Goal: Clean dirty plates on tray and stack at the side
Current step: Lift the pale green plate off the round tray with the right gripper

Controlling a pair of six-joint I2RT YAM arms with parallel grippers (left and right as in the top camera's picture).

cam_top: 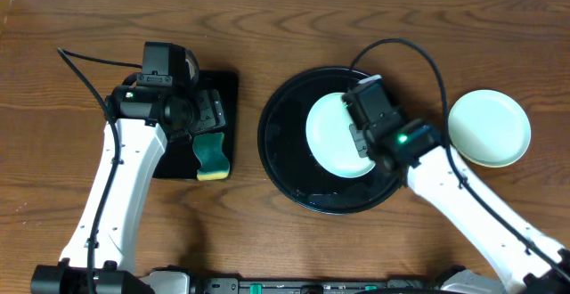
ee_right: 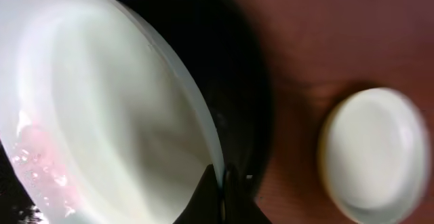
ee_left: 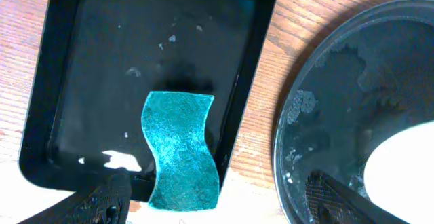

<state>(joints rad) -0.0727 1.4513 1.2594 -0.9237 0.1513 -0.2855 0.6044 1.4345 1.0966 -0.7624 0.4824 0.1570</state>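
My right gripper will go up, move right in the overhead view, lower onto the second plate [cam_top: 489, 128] and release, because that plate lies clear beside the round tray [cam_top: 272, 142].
A pale mint-green plate [cam_top: 328, 138] is in the round black tray [cam_top: 272, 142]. My right gripper [cam_top: 361, 139] is shut on this plate's right rim; the right wrist view shows both fingers [ee_right: 222, 183] pinching the rim of the plate [ee_right: 102, 102], with a pink smear [ee_right: 41, 163] at its lower left. A second pale plate [cam_top: 489, 127] sits on the table right of the tray, also in the right wrist view [ee_right: 373, 153]. A third plate is not visible. My left gripper [ee_left: 220, 207] is open and empty above the sponge.
A green sponge [cam_top: 212, 154] lies at the near right corner of a small rectangular black tray [cam_top: 227, 85], partly over its edge [ee_left: 180, 149]. The round tray's wet floor [ee_left: 339, 81] and the plate's edge [ee_left: 407, 166] show in the left wrist view.
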